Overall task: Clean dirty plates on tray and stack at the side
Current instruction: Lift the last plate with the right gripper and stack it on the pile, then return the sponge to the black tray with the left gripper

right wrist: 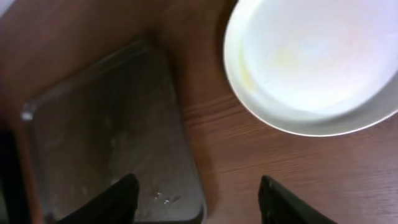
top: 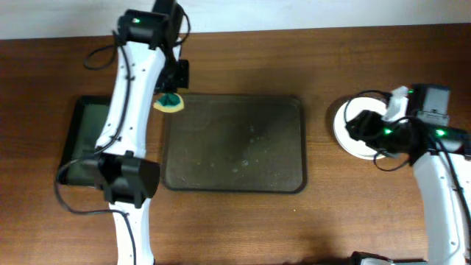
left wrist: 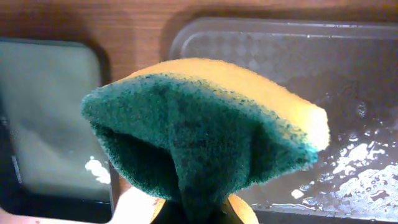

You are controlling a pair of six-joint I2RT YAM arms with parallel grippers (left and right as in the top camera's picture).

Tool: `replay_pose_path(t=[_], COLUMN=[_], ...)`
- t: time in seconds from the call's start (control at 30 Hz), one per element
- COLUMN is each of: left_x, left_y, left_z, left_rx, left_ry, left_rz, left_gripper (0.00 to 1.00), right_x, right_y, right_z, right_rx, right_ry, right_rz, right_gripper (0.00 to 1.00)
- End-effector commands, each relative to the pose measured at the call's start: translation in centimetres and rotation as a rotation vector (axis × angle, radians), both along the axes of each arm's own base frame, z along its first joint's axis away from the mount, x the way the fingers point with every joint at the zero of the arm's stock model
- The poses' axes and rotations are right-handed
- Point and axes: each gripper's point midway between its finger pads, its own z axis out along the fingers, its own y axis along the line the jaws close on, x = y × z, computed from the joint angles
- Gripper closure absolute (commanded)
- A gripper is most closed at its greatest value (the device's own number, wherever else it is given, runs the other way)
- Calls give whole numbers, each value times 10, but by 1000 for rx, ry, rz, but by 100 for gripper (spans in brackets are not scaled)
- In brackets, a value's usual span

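Observation:
Next, the left gripper moves away from the brown tray (top: 234, 143), back and down into the smaller black tray to release the sponge, as that tray is empty.
The dark brown tray (top: 234, 143) lies mid-table with wet smears and no plates on it; it also shows in the left wrist view (left wrist: 292, 74) and the right wrist view (right wrist: 106, 130). White plates (top: 352, 131) sit stacked on the table right of the tray, partly hidden by my right arm; the top plate (right wrist: 317, 62) has a faint yellowish smear. My left gripper (top: 171, 99) is shut on a yellow and green sponge (left wrist: 205, 134) above the tray's far left corner. My right gripper (right wrist: 199, 199) is open and empty, above the table between the tray and the plates.
A smaller black tray with a greenish inside (top: 90, 132) lies left of the brown tray, partly under my left arm; it also shows in the left wrist view (left wrist: 50, 118). Cables run by both arms.

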Motion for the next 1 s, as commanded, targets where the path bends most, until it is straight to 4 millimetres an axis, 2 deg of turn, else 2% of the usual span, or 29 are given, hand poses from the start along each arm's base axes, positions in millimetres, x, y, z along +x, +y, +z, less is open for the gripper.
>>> replay_pose_path(t=[0.0, 0.07, 0.1, 0.13, 0.2, 0.23, 0.3, 0.37, 0.4, 0.53, 0.6, 0.73, 0.77, 0.8, 0.83, 0.87, 0.93, 0.97], left_x=[-14, -38, -52, -57, -55, -54, -52, -60, -63, -48, -39, -35, -36, -36, -36, -36, -33, -27], left_y=[38, 67, 85, 100, 114, 123, 132, 142, 155, 199, 215, 219, 219, 219, 219, 219, 217, 209], left_z=[45, 40, 30, 16, -7, -27, -52, -78, -93, -128, -138, -151, -154, -155, -155, -155, -151, -140], left_rx=[-9, 2, 8, 10, 13, 16, 19, 30, 62, 130, 133, 136, 136, 136, 136, 137, 136, 132], left_ry=[-89, -29, 22, 57, 82, 100, 107, 144, 150, 38, -25, -67, -65, -66, -67, -67, -72, -86], left_rz=[50, 113, 158, 196, 201, 196, 185, 204, 227, 315, 352, 361, 361, 361, 361, 361, 331, 256], left_gripper=[100, 100, 100, 100, 100, 100, 100, 100, 100, 100, 100, 100, 93, 79, 70, 54, 48, 46], right_x=[2, 4, 5, 4, 4, 4, 3, 2, 2, -1, -3, -6, -7, -8, -9, -10, -12, -12], right_y=[26, 37, 40, 43, 47, 50, 53, 58, 61, 75, 80, 78, 78, 78, 78, 78, 73, 67], right_z=[1, -1, -2, -3, -4, -4, -4, -4, -4, -5, -6, -11, -13, -15, -17, -19, -25, -29], right_rx=[-50, -48, -48, -47, -47, -44, -44, -44, -44, -46, -48, -61, -60, -60, -61, -66, -97, -131], right_ry=[-3, -5, -2, 1, 5, 5, 5, 5, 5, 6, 10, 27, 32, 37, 41, 44, 57, 63], right_rz=[94, 125, 134, 144, 157, 165, 177, 190, 201, 246, 261, 260, 260, 260, 261, 272, 271, 255], right_gripper=[34, 33, 32, 30, 28, 28, 27, 27, 27, 27, 27, 27, 27, 27, 27, 27, 27, 27])
